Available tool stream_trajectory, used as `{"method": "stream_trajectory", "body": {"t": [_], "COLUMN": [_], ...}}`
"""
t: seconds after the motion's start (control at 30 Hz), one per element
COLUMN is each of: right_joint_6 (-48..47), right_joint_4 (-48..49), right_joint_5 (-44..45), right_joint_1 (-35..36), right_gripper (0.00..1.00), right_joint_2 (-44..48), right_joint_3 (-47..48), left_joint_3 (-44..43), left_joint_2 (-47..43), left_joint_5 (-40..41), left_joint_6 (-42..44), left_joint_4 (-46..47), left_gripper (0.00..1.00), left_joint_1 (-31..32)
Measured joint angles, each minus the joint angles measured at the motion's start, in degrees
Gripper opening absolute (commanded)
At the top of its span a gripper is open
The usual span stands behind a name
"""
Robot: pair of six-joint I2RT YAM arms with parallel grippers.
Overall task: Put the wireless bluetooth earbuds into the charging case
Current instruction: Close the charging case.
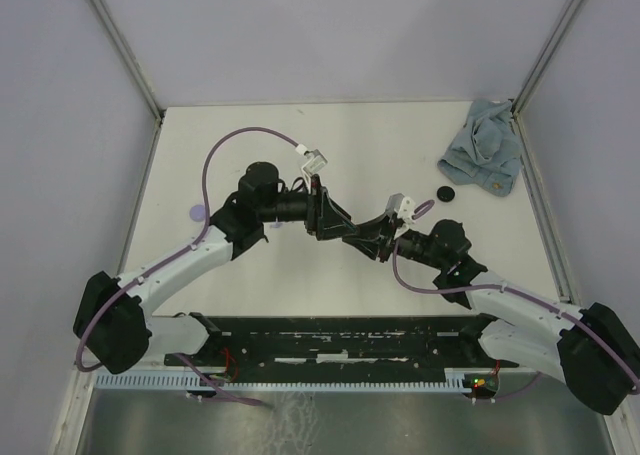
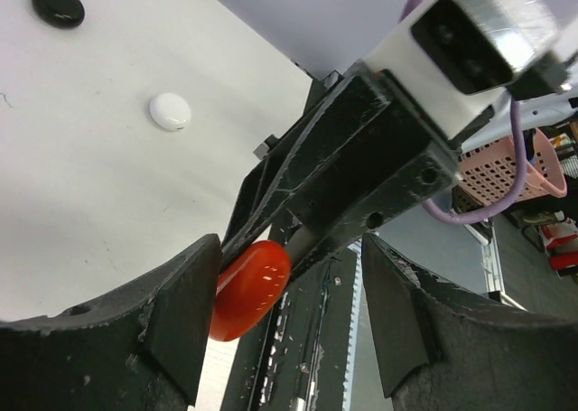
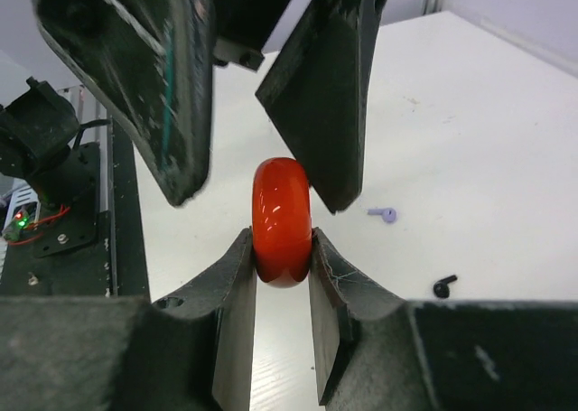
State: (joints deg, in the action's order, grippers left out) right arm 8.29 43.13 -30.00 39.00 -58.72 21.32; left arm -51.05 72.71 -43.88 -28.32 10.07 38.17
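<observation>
The right gripper moves away from my open left gripper next, tips downward and brings the red case (image 3: pixel 283 221) down beside the white disc, where the table is clear.
A glossy red round charging case (image 3: pixel 283 221) stands on edge, with my right gripper (image 3: pixel 283 244) shut on its flat sides, above the table. My left gripper (image 2: pixel 293 303) is open around the same red case (image 2: pixel 250 289); its left finger (image 2: pixel 185 316) touches the case and its right finger stands well apart. From above, the two grippers (image 1: pixel 335 220) (image 1: pixel 375 237) meet mid-table and hide the case. Two of the earbuds lie on the table beyond it, one lilac (image 3: pixel 386 215) and one black (image 3: pixel 443 286). Another lilac earbud is in view just below the left gripper in the top view.
A blue-grey cloth (image 1: pixel 485 145) lies at the far right corner, with a black disc (image 1: pixel 446 194) beside it. A lilac disc (image 1: pixel 198 213) sits at the left. The left wrist view also shows a white disc (image 2: pixel 170 111). A black rail (image 1: pixel 330 340) runs along the near edge.
</observation>
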Motion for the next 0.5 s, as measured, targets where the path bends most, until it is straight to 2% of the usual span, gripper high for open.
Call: {"method": "stream_trajectory", "body": {"t": [0.3, 0.5], "right_joint_6": [2.71, 6.10], "right_joint_4": [-7.10, -16.31], "right_joint_5": [0.83, 5.84], "right_joint_1": [-0.17, -1.33], "right_gripper": [0.02, 0.02], "right_joint_2": [0.11, 1.11], "right_joint_3": [0.02, 1.14], "left_joint_3": [0.39, -1.90], "left_joint_2": [-3.74, -5.25], "left_joint_5": [0.02, 9.07], "left_joint_6": [0.07, 1.86], "left_joint_4": [-1.16, -13.40], "left_gripper": [0.72, 0.77], "left_joint_1": [0.04, -1.27]}}
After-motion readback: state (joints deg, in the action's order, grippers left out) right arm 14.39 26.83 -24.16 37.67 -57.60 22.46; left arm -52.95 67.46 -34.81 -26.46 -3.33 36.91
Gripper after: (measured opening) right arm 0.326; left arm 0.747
